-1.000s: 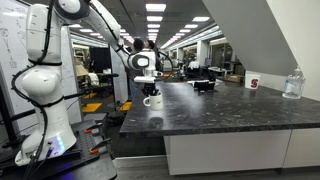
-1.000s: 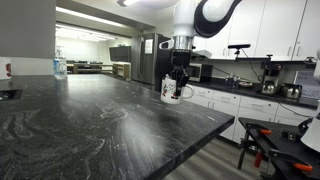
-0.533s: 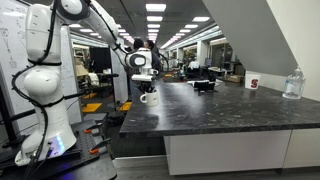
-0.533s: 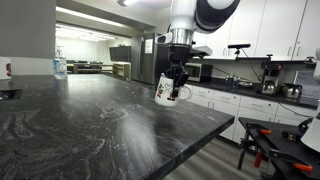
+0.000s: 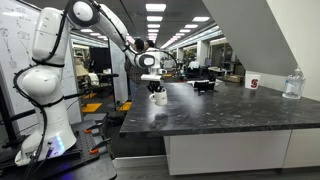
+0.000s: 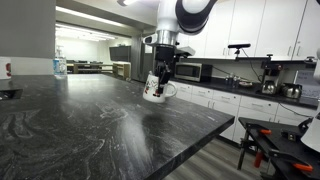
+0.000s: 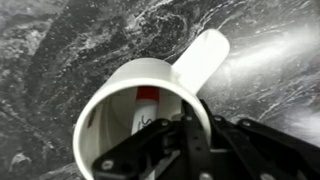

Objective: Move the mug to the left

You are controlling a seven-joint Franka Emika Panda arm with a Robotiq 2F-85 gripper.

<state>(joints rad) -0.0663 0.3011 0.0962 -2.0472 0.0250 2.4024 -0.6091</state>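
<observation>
My gripper will move outward and down, level the mug onto the clear marble counter and release its rim, as the mug still hangs tilted above it.
The mug is small, white and cylindrical with a side handle. It hangs tilted in my gripper, above the dark marble counter, well back from its near edge, in both exterior views. My gripper is shut on the mug's rim. In the wrist view the mug is seen from above, with one finger inside the rim and one outside at my gripper. The handle points up and right. A red-and-white object lies inside the mug.
A white cup with a red mark and a clear plastic jug stand at the far end of the counter. A black object sits mid-counter. Appliances line the back bench.
My gripper has carried the mug sideways over the counter: rightward in one exterior view, leftward in the other. The mug has tilted more.
</observation>
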